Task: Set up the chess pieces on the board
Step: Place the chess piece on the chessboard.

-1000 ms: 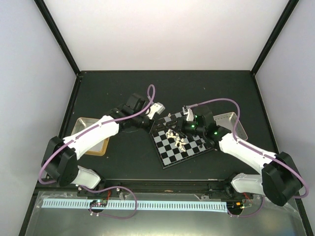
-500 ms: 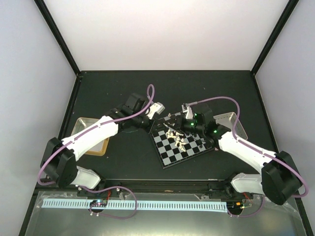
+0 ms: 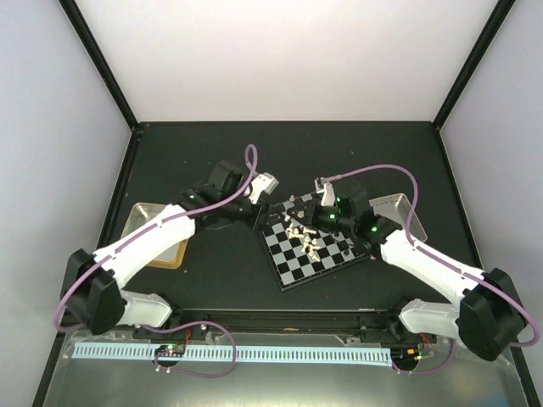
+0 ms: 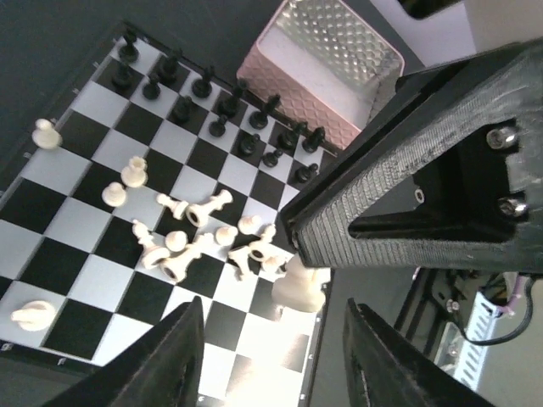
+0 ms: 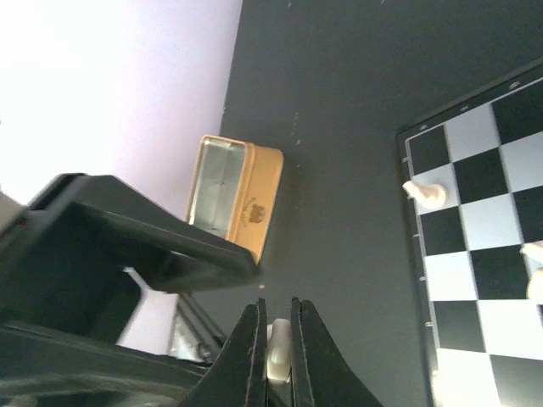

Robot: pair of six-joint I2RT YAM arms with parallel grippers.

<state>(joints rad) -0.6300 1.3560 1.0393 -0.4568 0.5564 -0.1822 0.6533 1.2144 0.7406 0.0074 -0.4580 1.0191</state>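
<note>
The robot's right gripper needs to pull back, tip down and lower next, onto the tin-side black square by the board's near corner (image 3: 282,270), because that square is below and back of the gripper.
The board (image 3: 327,259) lies tilted between my arms. In the left wrist view, black chess pieces (image 4: 221,110) stand in two rows along the board's (image 4: 51,263) far side. Cream-white ones (image 4: 195,246) lie toppled mid-board, and a few stand apart. My right gripper (image 5: 278,339) is shut on one cream-white piece (image 5: 278,360), which hangs over the board's edge (image 4: 299,288). My left gripper (image 4: 273,339) is just beside that piece, open, with nothing between its fingers. From above, the two grippers (image 3: 263,199) (image 3: 299,214) meet at the board's far left corner.
A pinkish tray (image 4: 331,76) sits just beyond the black pieces, to the board's right from above (image 3: 394,208). A gold-sided metal tin (image 5: 237,191) rests on the dark table at the far left (image 3: 157,237). Black frame posts stand at the back corners.
My left gripper's jaws have opened and that arm has drawn back slightly to the left. My right gripper's jaws have shut on the cream-white piece.
</note>
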